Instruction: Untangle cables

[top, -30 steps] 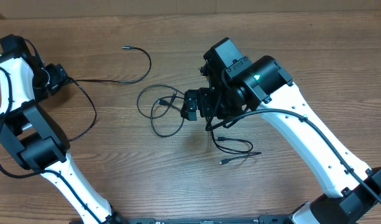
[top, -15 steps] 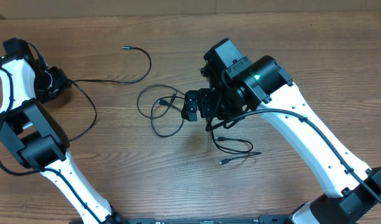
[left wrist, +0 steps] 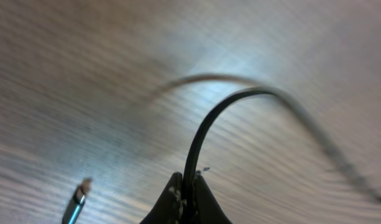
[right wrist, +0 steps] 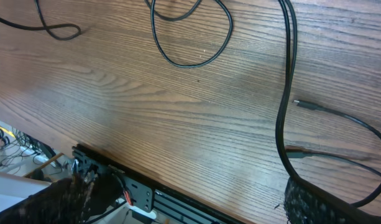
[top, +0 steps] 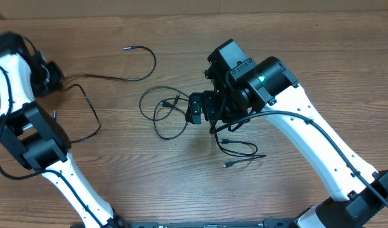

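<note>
My left gripper should next swing outward, away from the tangled loops, and let go of the long cable on the bare table near the table's far edge (top: 44, 30).
Thin black cables lie on the wooden table. One long cable (top: 147, 71) curves from a plug at the back to my left gripper (top: 56, 79) at the far left, then loops down past the left arm. In the left wrist view the left gripper (left wrist: 189, 190) is shut on this cable (left wrist: 206, 124), and a plug end (left wrist: 75, 202) lies beside it. A tangle of loops (top: 161, 120) sits mid-table, just left of my right gripper (top: 192, 109). In the right wrist view the right gripper (right wrist: 181, 196) stands open and empty, above the cable loops (right wrist: 190, 59).
Another cable (top: 241, 152) with a small plug lies below the right wrist. The right arm (top: 307, 126) crosses the table's right half. The left arm's base (top: 147, 223) stands at the front edge. The table's front rail (right wrist: 140, 196) shows in the right wrist view.
My left gripper has shut on the long cable and moved left and back, dragging the cable's left part with it. The right arm has not moved.
</note>
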Controlling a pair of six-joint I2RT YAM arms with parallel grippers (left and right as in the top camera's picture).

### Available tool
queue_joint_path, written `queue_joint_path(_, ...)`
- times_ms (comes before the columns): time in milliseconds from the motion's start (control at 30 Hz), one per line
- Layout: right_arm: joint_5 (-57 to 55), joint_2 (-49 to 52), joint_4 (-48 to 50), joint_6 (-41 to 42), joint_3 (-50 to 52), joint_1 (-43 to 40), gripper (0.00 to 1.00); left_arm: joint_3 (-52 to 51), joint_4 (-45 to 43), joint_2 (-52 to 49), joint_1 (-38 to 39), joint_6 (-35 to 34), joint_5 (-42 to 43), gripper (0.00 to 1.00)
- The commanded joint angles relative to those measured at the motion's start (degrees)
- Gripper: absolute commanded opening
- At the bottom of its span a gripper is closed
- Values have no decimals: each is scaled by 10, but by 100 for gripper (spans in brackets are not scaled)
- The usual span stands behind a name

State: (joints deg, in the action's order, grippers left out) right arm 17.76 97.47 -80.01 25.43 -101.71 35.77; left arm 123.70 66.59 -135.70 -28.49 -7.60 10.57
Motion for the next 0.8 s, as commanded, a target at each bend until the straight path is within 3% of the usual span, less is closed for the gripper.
queue_joint_path(0, -2, 2, 0, -4, 1, 3, 100, 145, 17, 11, 0, -58, 100, 4)
queue_joint_path(133, -2, 2, 0, -4, 1, 3, 100, 298, -2, 12, 5, -154, 226, 4)
queue_joint_path(367, -2, 2, 0, -5, 1, 3, 100, 478, -107, 12, 40, -304, 297, 4)
queue_joint_path(600, -2, 2, 0, -5, 1, 3, 100, 555, -300, 12, 100, -416, 329, 4)
queue_joint_path(767, -2, 2, 0, -5, 1, 3, 100, 553, -294, 12, 150, -426, 303, 4)
